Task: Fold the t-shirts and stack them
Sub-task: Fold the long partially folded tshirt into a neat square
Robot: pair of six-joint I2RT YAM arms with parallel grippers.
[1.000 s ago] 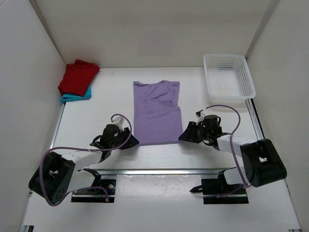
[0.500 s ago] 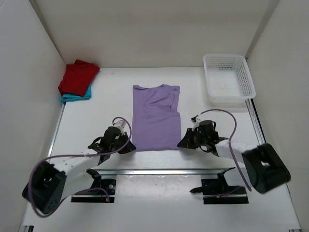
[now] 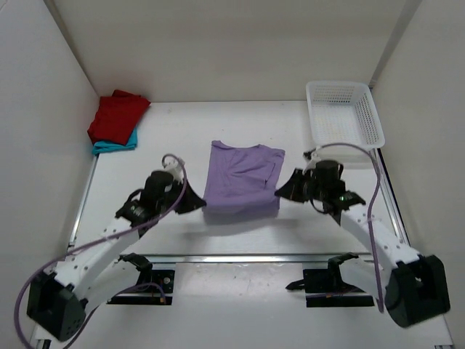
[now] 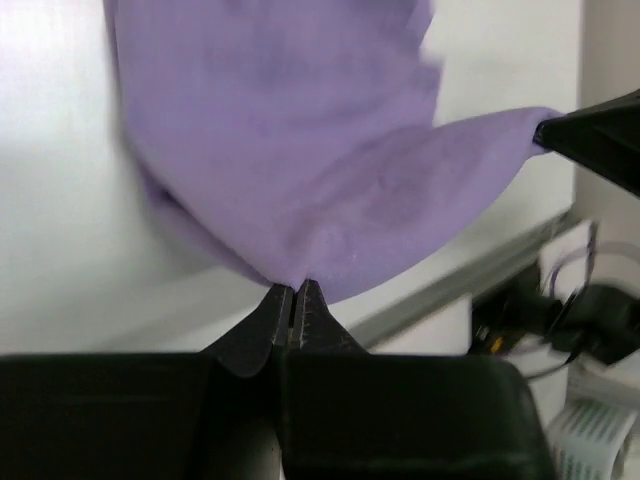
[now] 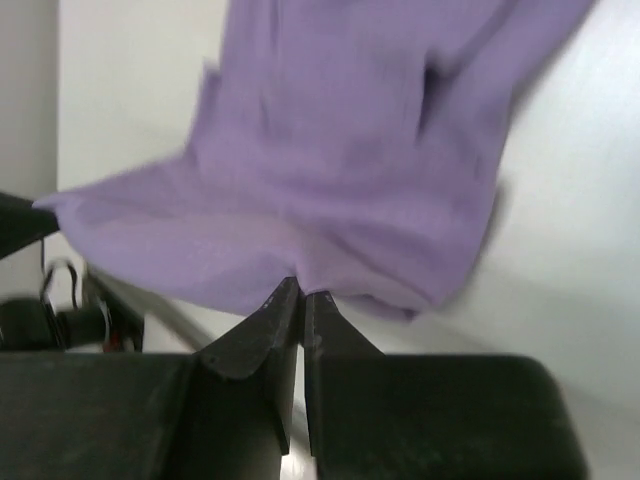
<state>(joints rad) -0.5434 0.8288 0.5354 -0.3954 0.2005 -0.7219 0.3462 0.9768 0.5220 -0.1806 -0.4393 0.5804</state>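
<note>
I need to move my left gripper outward next and let go of the lilac t-shirt's hem over its far corner nearer the dark red t-shirt, because that corner is outward of my gripper.
The pale lilac t-shirt point(image 3: 243, 178) lies mid-table with its near hem lifted off the surface. My left gripper point(image 3: 197, 203) is shut on the hem's left corner, and my right gripper point(image 3: 282, 191) is shut on its right corner. In the left wrist view the lilac cloth point(image 4: 300, 160) hangs from the closed jaw tips point(image 4: 294, 288); the right wrist view shows the same cloth point(image 5: 340, 190) pinched at the tips point(image 5: 300, 290). A dark red t-shirt point(image 3: 118, 115) lies folded on a teal t-shirt point(image 3: 115, 145) at the back left.
A white mesh basket point(image 3: 344, 120) stands at the back right corner. White walls enclose the table on the left, back and right. A metal rail point(image 3: 240, 257) runs along the near edge by the arm bases.
Both grippers closed on the lilac shirt's near hem corners and lifted it, moving away from the near edge. The shirt's visible length has shortened as the hem rose.
</note>
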